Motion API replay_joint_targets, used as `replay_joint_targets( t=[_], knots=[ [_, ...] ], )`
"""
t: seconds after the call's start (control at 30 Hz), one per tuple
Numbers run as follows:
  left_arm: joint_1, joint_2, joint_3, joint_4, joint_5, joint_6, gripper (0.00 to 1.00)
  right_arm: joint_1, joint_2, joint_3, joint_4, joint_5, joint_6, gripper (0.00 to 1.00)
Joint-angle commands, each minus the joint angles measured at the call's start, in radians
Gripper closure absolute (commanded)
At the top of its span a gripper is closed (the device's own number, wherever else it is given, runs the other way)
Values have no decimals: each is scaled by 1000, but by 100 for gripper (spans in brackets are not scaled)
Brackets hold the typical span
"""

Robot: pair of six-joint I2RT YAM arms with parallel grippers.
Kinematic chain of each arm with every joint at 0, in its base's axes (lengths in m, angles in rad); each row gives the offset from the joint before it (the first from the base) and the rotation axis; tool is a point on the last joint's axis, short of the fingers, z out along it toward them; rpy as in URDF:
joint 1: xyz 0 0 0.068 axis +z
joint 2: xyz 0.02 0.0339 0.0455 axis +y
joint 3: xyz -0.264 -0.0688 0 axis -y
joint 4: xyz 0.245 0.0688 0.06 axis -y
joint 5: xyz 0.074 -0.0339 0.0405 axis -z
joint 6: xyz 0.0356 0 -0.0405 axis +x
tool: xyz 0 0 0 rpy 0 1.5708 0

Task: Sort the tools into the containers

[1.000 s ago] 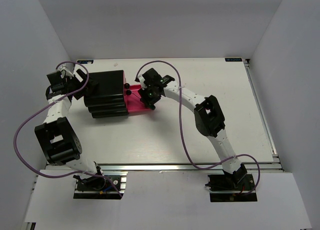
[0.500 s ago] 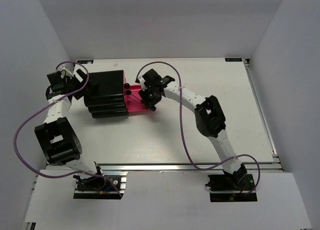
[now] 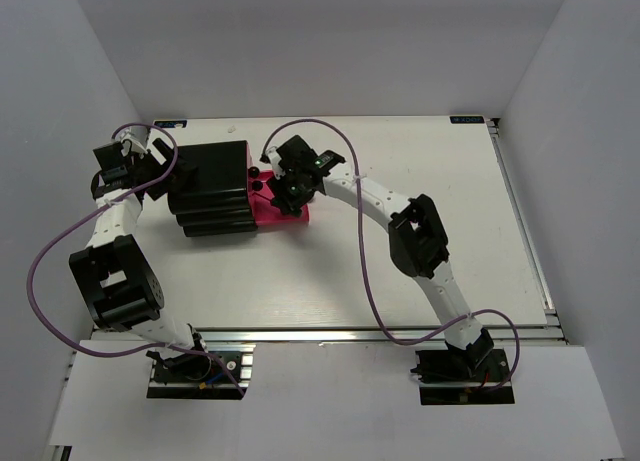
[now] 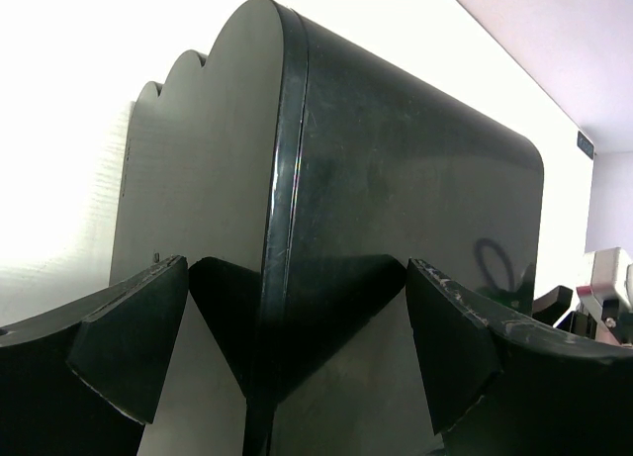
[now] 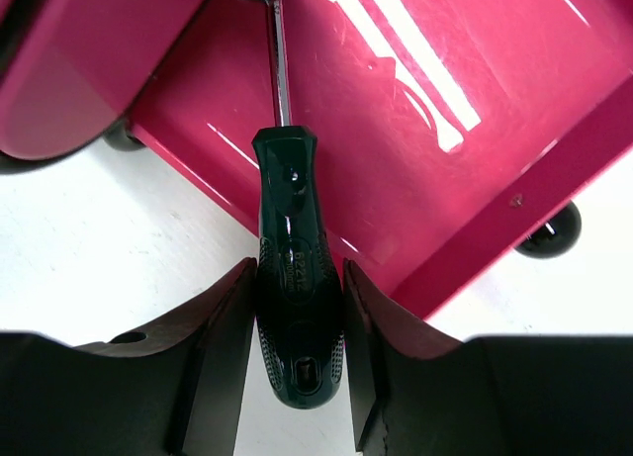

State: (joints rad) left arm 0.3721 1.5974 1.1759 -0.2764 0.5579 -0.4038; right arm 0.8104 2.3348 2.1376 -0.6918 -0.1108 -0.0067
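Note:
I will move my right gripper toward the black cabinet (image 3: 210, 189) next and release the screwdriver's dark green handle over the open drawer's bottom, because the butt end of the handle sticks out past the drawer's rim.
My right gripper (image 5: 300, 349) is shut on the dark green handle of the bigger screwdriver (image 5: 294, 278). Its metal shaft points into an open magenta-pink drawer (image 5: 415, 159) that has a round black knob (image 5: 549, 233). In the top view my right gripper (image 3: 287, 186) hovers over that drawer (image 3: 272, 216), which is pulled out of the black cabinet (image 3: 210, 189). My left gripper (image 4: 297, 347) is open, with its fingers on either side of the cabinet's back edge (image 4: 396, 179); in the top view it (image 3: 152, 171) is at the cabinet's left. The slim screwdrivers and the wrench are out of view.
A second pink drawer front (image 5: 89, 70) shows at the upper left of the right wrist view. The white table (image 3: 420, 271) has raised rails along its right and near edges. Purple cables loop over both arms.
My right gripper has moved a little left toward the cabinet, with the screwdriver still in it. The left arm and the cabinet have not moved.

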Motion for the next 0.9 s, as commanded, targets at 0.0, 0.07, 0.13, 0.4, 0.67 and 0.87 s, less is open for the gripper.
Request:
replay_joint_targets(
  t=[0.0,0.07,0.13,0.4,0.67,0.87],
  knots=[
    [-29,41,-47,-239,-30,60,3,7,8,41,63,-1,-1,57],
    [-29,44,-47,-242,-30,62,3,7,18,42,78,5,-1,57],
    [-27,44,-45,-242,-30,62,3,7,27,42,87,13,-6,57],
    [-27,38,-51,-244,-32,63,4,4,44,35,173,62,-85,55],
    [-29,32,-53,-244,-35,63,3,-8,18,32,210,40,-185,32],
    [-27,32,-55,-238,-32,57,3,-54,-136,-109,265,22,-193,49]
  ],
)
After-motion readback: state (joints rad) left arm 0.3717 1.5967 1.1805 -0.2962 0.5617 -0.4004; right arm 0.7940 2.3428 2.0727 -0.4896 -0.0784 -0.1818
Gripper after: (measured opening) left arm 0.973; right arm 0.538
